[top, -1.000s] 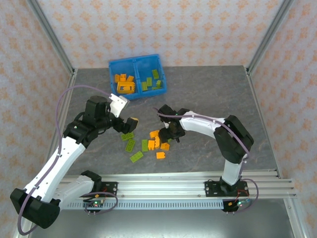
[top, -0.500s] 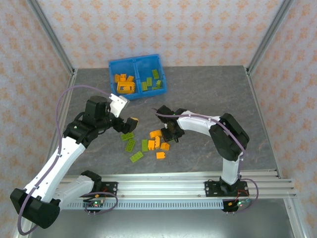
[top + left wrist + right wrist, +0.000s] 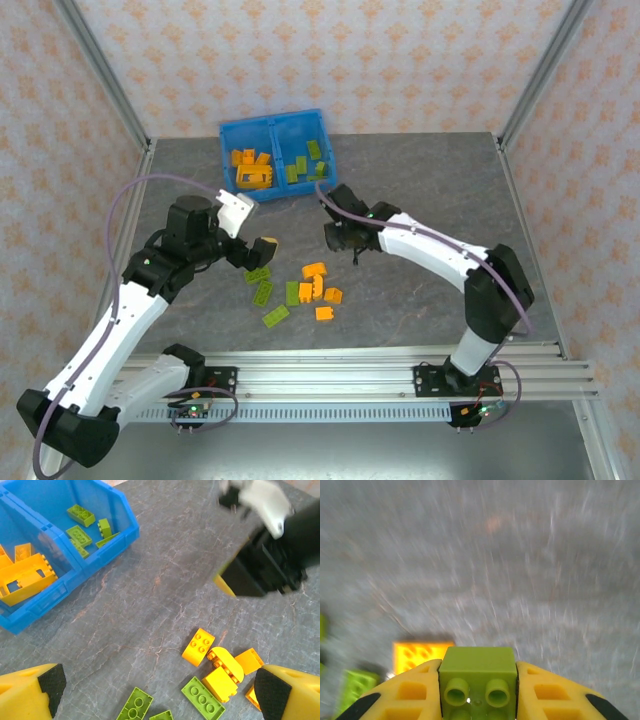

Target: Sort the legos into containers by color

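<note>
The lime green lego matches the green legos in color, so the right gripper should next move outward over the bin's near rim, above their section, and let go of the lego there.
My right gripper [image 3: 477,700] is shut on a lime green lego [image 3: 477,677], studs toward the camera, and holds it above the table. From above, that gripper [image 3: 337,238] hangs between the loose pile and the blue bin [image 3: 228,140]. The bin's left compartment holds orange legos [image 3: 252,170], the right one green legos [image 3: 305,160]. Loose orange legos [image 3: 314,288] and green legos [image 3: 264,292] lie in the table's middle. My left gripper [image 3: 255,252] stands open just left of the pile, its fingers [image 3: 32,695] wide apart above green legos [image 3: 202,697] and orange legos [image 3: 222,672].
The grey table top [image 3: 420,200] is bare to the right and behind the pile. The right arm's wrist [image 3: 265,560] crosses the upper right of the left wrist view. Metal frame posts [image 3: 110,90] and papered walls close in the table's sides and back.
My right gripper has closed on a green lego at the pile's right edge and lifted it away toward the bin. The left gripper has stayed open and barely shifted.
</note>
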Robot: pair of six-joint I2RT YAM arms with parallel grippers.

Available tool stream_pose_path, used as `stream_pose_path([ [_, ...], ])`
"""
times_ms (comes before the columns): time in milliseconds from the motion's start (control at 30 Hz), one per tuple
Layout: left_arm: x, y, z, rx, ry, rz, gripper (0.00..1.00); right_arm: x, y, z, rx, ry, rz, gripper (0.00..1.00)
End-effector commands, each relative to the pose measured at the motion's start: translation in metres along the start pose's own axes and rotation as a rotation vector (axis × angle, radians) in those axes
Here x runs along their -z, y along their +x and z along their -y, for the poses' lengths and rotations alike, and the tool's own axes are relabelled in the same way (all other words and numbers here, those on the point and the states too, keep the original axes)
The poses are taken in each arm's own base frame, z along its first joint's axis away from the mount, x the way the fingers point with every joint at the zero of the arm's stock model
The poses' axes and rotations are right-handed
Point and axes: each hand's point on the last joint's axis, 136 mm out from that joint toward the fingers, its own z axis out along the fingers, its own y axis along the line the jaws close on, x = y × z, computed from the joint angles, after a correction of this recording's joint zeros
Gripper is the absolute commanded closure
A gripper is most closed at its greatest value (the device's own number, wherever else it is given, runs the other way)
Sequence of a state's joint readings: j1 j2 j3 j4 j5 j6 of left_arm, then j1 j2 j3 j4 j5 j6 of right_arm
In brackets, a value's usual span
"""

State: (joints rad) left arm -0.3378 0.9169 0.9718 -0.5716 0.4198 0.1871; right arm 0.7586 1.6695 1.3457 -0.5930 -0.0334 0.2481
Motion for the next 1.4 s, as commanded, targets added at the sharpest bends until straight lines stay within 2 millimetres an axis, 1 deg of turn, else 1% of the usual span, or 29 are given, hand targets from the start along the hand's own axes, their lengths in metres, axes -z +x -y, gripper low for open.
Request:
stream_pose_path([
  [0, 0.012, -0.009, 0.014, -0.049, 0.064, 0.054, 0.00, 0.030, -0.073, -0.013, -0.077, -0.040, 0.246, 0.76],
  [100, 0.014, -0.010, 0.021, -0.056, 0.105, 0.051, 0.00, 0.033, -0.119, -0.024, -0.104, -0.073, 0.338, 0.76],
  [167, 0.017, -0.012, 0.021, -0.056, 0.102, 0.058, 0.00, 0.028, -0.147, -0.027, -0.118, -0.072, 0.375, 0.77],
  [300, 0.024, -0.016, 0.018, -0.053, 0.069, 0.092, 0.00, -0.004, -0.200, -0.027, -0.138, -0.041, 0.431, 0.77],
  [367, 0.027, -0.017, 0.011, -0.045, 0.028, 0.100, 0.00, -0.022, -0.219, -0.026, -0.143, -0.025, 0.455, 0.77],
  [400, 0.027, -0.017, 0.006, -0.033, -0.003, 0.099, 0.00, -0.027, -0.232, -0.028, -0.149, -0.027, 0.480, 0.77],
  [433, 0.027, -0.016, 0.001, -0.027, -0.028, 0.092, 0.00, -0.034, -0.241, -0.027, -0.153, -0.020, 0.493, 0.77],
  [500, 0.025, -0.015, -0.002, -0.023, -0.042, 0.078, 0.00, -0.051, -0.259, -0.020, -0.174, 0.012, 0.518, 0.77],
  [600, 0.023, -0.014, -0.002, -0.012, -0.042, 0.059, 0.00, -0.073, -0.278, -0.010, -0.203, 0.013, 0.548, 0.77],
  [667, 0.022, -0.015, 0.000, -0.012, -0.027, 0.061, 0.00, -0.092, -0.282, -0.011, -0.192, -0.010, 0.561, 0.74],
  [767, 0.021, -0.017, 0.007, -0.018, 0.014, 0.071, 0.00, -0.118, -0.282, -0.016, -0.163, -0.037, 0.584, 0.72],
  [833, 0.020, -0.016, 0.006, -0.016, 0.013, 0.069, 0.00, -0.131, -0.282, -0.018, -0.154, -0.048, 0.596, 0.71],
  [900, 0.019, -0.016, 0.006, -0.014, 0.011, 0.065, 0.00, -0.139, -0.281, -0.017, -0.158, -0.042, 0.601, 0.71],
  [1000, 0.017, -0.014, 0.004, -0.013, 0.004, 0.054, 0.00, -0.139, -0.283, -0.012, -0.171, -0.032, 0.609, 0.69],
  [1033, 0.016, -0.013, 0.003, -0.011, -0.001, 0.051, 0.00, -0.136, -0.285, -0.012, -0.172, -0.030, 0.614, 0.66],
  [1067, 0.015, -0.013, 0.001, -0.011, -0.011, 0.047, 0.00, -0.132, -0.286, -0.010, -0.174, -0.022, 0.618, 0.60],
  [1133, 0.013, -0.009, -0.008, 0.000, -0.059, 0.030, 0.00, -0.122, -0.290, -0.009, -0.179, -0.013, 0.629, 0.52],
  [1200, 0.010, -0.004, -0.023, 0.020, -0.137, 0.000, 0.00, -0.105, -0.297, -0.008, -0.181, -0.013, 0.647, 0.46],
  [1267, 0.006, 0.001, -0.035, 0.033, -0.203, -0.036, 0.00, -0.084, -0.303, -0.009, -0.178, -0.021, 0.660, 0.46],
  [1300, 0.003, 0.003, -0.036, 0.034, -0.205, -0.050, 0.00, -0.075, -0.305, -0.010, -0.175, -0.024, 0.663, 0.46],
  [1367, -0.003, 0.006, -0.034, 0.037, -0.185, -0.066, 0.00, -0.050, -0.308, -0.011, -0.173, -0.034, 0.668, 0.46],
])
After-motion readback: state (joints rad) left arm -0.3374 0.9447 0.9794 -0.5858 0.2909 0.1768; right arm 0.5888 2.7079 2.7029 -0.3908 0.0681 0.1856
